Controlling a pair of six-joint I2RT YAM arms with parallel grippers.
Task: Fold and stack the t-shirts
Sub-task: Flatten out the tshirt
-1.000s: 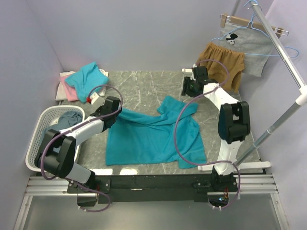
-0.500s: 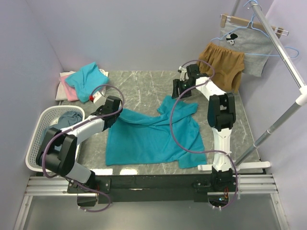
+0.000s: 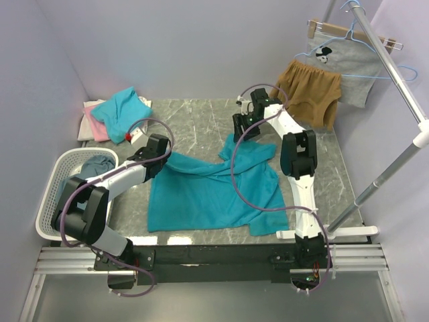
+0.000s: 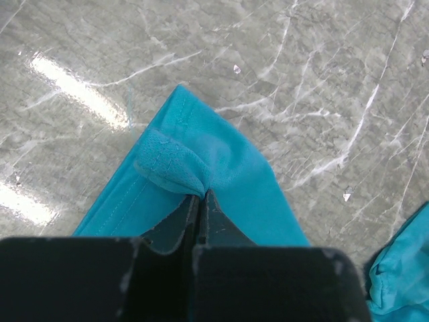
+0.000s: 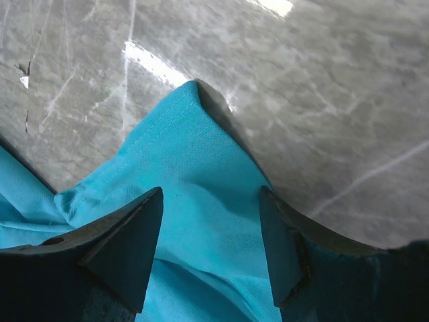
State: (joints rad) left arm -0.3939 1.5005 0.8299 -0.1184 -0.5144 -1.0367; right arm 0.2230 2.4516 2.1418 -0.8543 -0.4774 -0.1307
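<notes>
The fingers of my right gripper already straddle the cloth behind the corner's pointed tip (image 3: pixel 245 141) (image 5: pixel 211 194), so next it will stay low over the shirt's far corner and close them on the cloth.
A teal t-shirt (image 3: pixel 214 191) lies spread and rumpled on the marble table (image 3: pixel 194 124). My left gripper (image 3: pixel 163 155) is shut on its left corner; in the left wrist view the jaws (image 4: pixel 200 196) pinch a small fold of the teal cloth (image 4: pixel 228 161). My right gripper (image 3: pixel 240 131) stands open over the shirt's far corner. In the right wrist view its fingers (image 5: pixel 131 235) straddle the pointed teal corner (image 5: pixel 184 154), my right gripper (image 5: pixel 211 201) holding nothing. Folded t-shirts sit at the back left: teal (image 3: pixel 122 109) over pink (image 3: pixel 99 129) and white (image 3: pixel 90 111).
A white basket (image 3: pixel 48 194) at the left edge holds a slate-blue garment (image 3: pixel 94 166). Tan shorts (image 3: pixel 310 90) and a grey printed garment (image 3: pixel 343 64) hang from the rail (image 3: pixel 392 70) at the back right. A small red part of my left arm's wrist shows by the stack.
My right arm has swung left from the back right to the shirt's far corner, its jaws a little wider. The left gripper has kept its hold and place.
</notes>
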